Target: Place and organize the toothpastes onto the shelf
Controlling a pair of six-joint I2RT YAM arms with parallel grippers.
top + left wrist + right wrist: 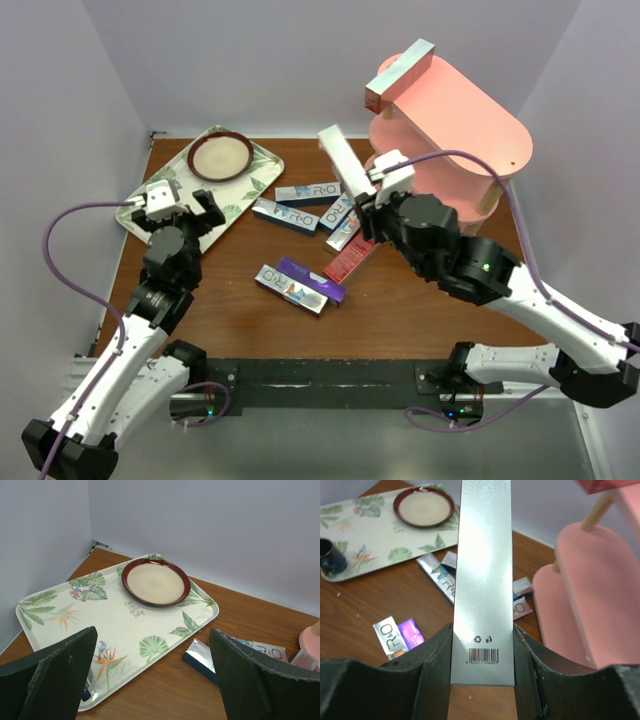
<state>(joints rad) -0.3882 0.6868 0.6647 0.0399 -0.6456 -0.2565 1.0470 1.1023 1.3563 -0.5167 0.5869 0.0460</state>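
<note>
My right gripper moves outward onto the bare part of the shelf's top level beside the red-sided box next, since this spot lies to the gripper's right in the top view.
My right gripper [368, 196] [482, 642] is shut on one end of a silver toothpaste box [338, 158] [482, 575]. The box is held off the table and points towards the back, just left of the pink shelf [455, 125] [580, 585]. One box with a red side [398, 76] lies on the shelf's top tier. Several more toothpastes lie on the table: silver-blue ones [307, 191] [285, 214], a red one [352, 258], a purple one [312, 280]. My left gripper [190, 207] [152, 640] stands open and empty over the near edge of the floral tray.
The leaf-patterned tray [232, 195] [120, 625] sits at the back left and holds a red-rimmed plate [221, 155] [155, 581] and a dark blue cup [331, 556]. Walls close in the table on the left, back and right.
</note>
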